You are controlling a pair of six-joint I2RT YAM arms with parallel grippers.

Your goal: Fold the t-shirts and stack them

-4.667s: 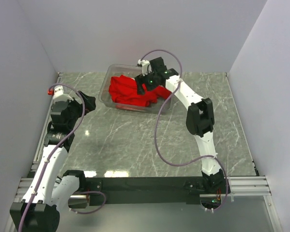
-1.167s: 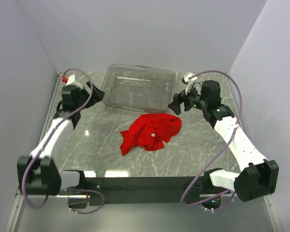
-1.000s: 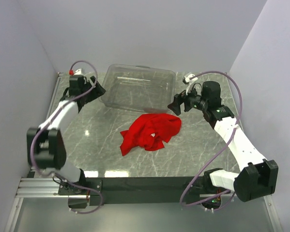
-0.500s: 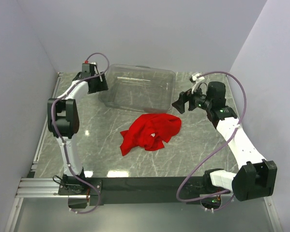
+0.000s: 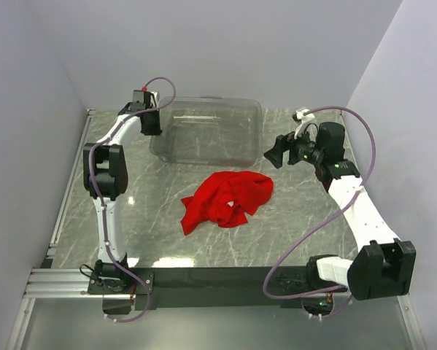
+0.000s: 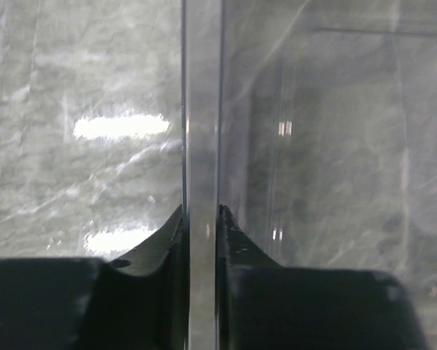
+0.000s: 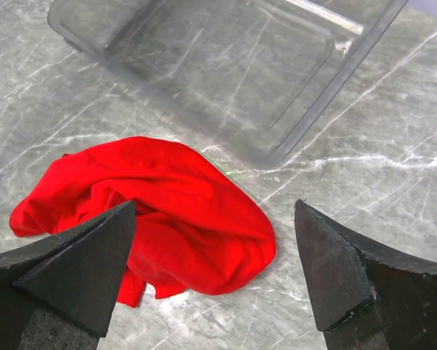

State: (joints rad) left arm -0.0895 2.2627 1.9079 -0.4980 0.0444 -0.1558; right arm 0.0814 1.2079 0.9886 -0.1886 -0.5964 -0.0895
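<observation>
I will swing my left gripper back and left in the top view, turning the bin [image 5: 203, 160] onto the tabletop by the bin's side [image 5: 96, 130], since it crowds the t-shirt.
The red t-shirt [image 5: 225, 198] lies crumpled in a heap on the marble table, in front of the clear plastic bin [image 5: 203, 160]. My left gripper [image 5: 151, 125] is at the middle of the bin's left side. In the left wrist view its jaws [image 6: 201, 211] are shut on the bin's thin clear wall [image 6: 202, 109], one finger on each side. My right gripper [image 5: 273, 154] hovers open to the right of the bin, above the table. Its wrist view shows the t-shirt [image 7: 167, 197] between and below its wide-spread fingers, with no contact.
The bin [image 7: 225, 65] holds nothing and stands at the back of the table, close to the rear wall. Side walls enclose the table on the left and right. Purple cables loop off both arms.
My left arm has swung in to the bin's left rim and its jaws have closed on the wall. The right gripper has moved up and to the right. The t-shirt has moved from the bin to the table.
</observation>
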